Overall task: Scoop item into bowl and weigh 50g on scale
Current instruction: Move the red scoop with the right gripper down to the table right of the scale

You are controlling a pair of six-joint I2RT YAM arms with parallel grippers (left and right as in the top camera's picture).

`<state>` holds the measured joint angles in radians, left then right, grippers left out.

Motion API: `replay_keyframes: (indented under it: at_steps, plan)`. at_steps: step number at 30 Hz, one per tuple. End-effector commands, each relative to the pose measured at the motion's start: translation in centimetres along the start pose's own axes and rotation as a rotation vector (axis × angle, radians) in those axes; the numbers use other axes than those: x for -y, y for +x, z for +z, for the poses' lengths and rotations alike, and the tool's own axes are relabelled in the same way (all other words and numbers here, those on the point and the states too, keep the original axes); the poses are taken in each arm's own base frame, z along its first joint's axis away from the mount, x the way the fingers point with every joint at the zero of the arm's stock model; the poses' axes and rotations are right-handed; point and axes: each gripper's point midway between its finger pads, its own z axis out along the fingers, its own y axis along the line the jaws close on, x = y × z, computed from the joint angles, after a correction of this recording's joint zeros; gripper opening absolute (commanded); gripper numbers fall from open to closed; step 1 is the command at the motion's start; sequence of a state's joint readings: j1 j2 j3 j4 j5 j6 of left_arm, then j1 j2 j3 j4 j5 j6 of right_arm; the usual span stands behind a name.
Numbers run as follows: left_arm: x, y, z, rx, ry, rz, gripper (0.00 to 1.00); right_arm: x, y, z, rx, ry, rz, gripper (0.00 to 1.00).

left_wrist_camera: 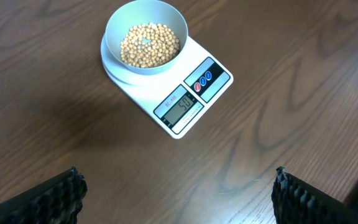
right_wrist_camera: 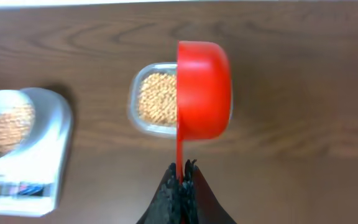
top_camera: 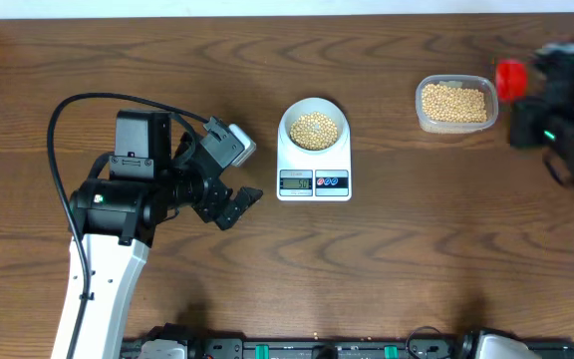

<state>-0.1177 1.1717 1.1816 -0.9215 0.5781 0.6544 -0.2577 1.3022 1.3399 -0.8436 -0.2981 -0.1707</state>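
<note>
I should next lower the scoop (top_camera: 509, 80) with my right gripper and pull it back to the wood on the container's near side, because the scale (top_camera: 314, 180) shows the target weight.
The pale bowl (top_camera: 314, 127) holds tan beans (top_camera: 315, 131) and stands on the white scale (top_camera: 314, 180); both also show in the left wrist view, bowl (left_wrist_camera: 113, 25) and scale (left_wrist_camera: 194, 93), whose display is lit. My left gripper (top_camera: 239, 206) is open and empty left of the scale, its fingertips (left_wrist_camera: 176, 193) wide apart over bare wood. My right gripper (right_wrist_camera: 183, 169) is shut on the handle of a red scoop (right_wrist_camera: 204, 87), turned on its side above the clear container of beans (right_wrist_camera: 154, 99). The scoop (top_camera: 509, 80) is just right of that container (top_camera: 454, 104).
The scale and bowl appear blurred at the left edge of the right wrist view (right_wrist_camera: 17, 149). The left arm's black cable (top_camera: 88, 100) loops over the table at left. Equipment lines the front table edge (top_camera: 317, 349).
</note>
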Motion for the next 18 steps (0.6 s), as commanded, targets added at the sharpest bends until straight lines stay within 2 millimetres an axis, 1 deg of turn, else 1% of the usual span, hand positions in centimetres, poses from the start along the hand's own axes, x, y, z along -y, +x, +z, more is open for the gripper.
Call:
replay_keyframes:
  at_steps: [1,2,3,5,6,8,14,18]
  plan:
    - [-0.1,-1.0,-0.7,0.027,-0.002,0.005,0.98,-1.7,1.2,-3.1,0.011,-0.199,0.138,0.01]
    - [-0.1,-1.0,-0.7,0.027,-0.002,0.005,0.98,-1.7,2.7,-4.2,-0.021,-0.250,0.223,0.01]
    - [-0.1,-1.0,-0.7,0.027,-0.002,0.005,0.98,-1.9,3.3,-4.6,-0.033,-0.281,0.261,0.01]
    - [-0.1,-1.0,-0.7,0.027,-0.002,0.004,0.98,-2.2,4.2,-4.7,-0.049,-0.323,0.307,0.01]
    - [-0.1,-1.0,-0.7,0.027,-0.002,0.005,0.98,-2.5,4.7,-4.3,-0.060,-0.345,0.321,0.01]
    - [-0.1,-1.0,-0.7,0.027,-0.002,0.005,0.98,-2.8,6.1,-3.1,-0.088,-0.368,0.357,0.01]
    - [-0.1,-1.0,-0.7,0.027,-0.002,0.005,0.98,-2.4,11.4,2.3,-0.140,-0.386,0.542,0.01]
    - [-0.1,-1.0,-0.7,0.027,-0.002,0.005,0.98,-2.0,13.7,4.7,-0.126,-0.375,0.636,0.01]
